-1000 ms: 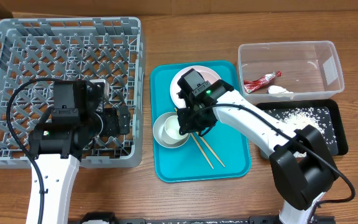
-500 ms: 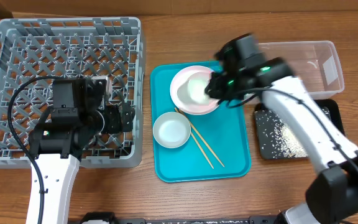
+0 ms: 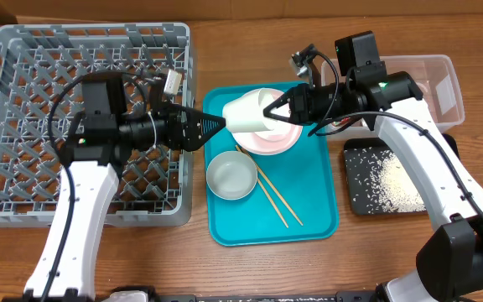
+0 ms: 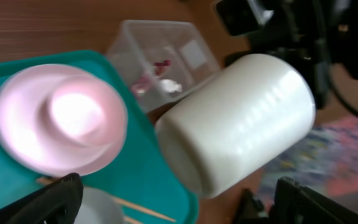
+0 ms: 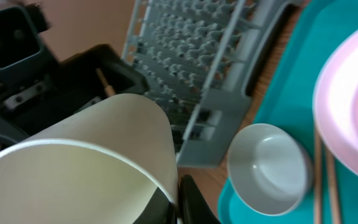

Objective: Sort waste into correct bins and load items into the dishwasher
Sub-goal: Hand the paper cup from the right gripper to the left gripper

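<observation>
My left gripper needs to turn and go to the right in the overhead view around the cup's base end (image 3: 234,116) (image 4: 188,158), since my right gripper holds only the cup's rim.
My right gripper (image 3: 277,111) is shut on the rim of the small white cup (image 3: 243,113) and holds it on its side in the air above the teal tray (image 3: 309,218). The pinch shows in the right wrist view (image 5: 188,200), with the cup (image 5: 86,165) filling the lower left. My left gripper (image 3: 216,126) is open and points at the cup's base, apart from it; its jaws (image 4: 176,200) stand wide to the left of the cup (image 4: 241,118). The pink plate (image 3: 277,141), small white bowl (image 3: 231,176) and chopsticks (image 3: 277,200) lie on the teal tray. The metal bowl is out of view.
The grey dish rack (image 3: 23,50) stands at the left. The clear tub (image 3: 443,80), partly hidden by my right arm, holds the red-and-white wrapper (image 4: 155,70) and white scrap (image 4: 170,86). The black tray (image 3: 355,180) at the right holds rice grains (image 3: 392,180).
My right gripper has left the bowl, risen and swung right, and now holds the cup sideways over the tray. My left arm has swung from over the rack to point at the cup.
</observation>
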Robot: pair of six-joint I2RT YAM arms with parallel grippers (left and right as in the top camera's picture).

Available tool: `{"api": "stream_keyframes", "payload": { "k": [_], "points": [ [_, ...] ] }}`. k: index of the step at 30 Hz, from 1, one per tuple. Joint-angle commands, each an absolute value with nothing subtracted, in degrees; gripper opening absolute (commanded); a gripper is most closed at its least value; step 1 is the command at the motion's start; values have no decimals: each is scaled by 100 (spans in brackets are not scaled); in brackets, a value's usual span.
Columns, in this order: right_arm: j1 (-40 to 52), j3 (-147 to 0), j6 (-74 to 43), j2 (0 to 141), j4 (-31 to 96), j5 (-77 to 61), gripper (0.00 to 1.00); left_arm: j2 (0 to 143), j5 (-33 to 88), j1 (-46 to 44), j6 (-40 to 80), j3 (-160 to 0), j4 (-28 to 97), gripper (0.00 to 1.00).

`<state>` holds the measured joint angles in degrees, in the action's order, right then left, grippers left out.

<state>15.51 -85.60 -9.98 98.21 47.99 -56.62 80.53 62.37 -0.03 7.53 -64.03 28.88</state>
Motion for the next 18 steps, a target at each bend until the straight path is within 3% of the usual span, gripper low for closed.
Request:
{"api": "stream_keyframes", "payload": {
  "k": [1,8,18],
  "points": [
    [1568,-8621,-895,9773,4735,-6346,4,8324,8031,-51,950,-6499,2475,100],
    [1568,-8621,-897,9773,4338,-7308,4,8433,8431,-167,1090,-6499,2095,100],
    [1579,-8621,-897,9773,4333,-7323,4,8431,8444,-642,2040,-6499,742,100]
  ]
}}
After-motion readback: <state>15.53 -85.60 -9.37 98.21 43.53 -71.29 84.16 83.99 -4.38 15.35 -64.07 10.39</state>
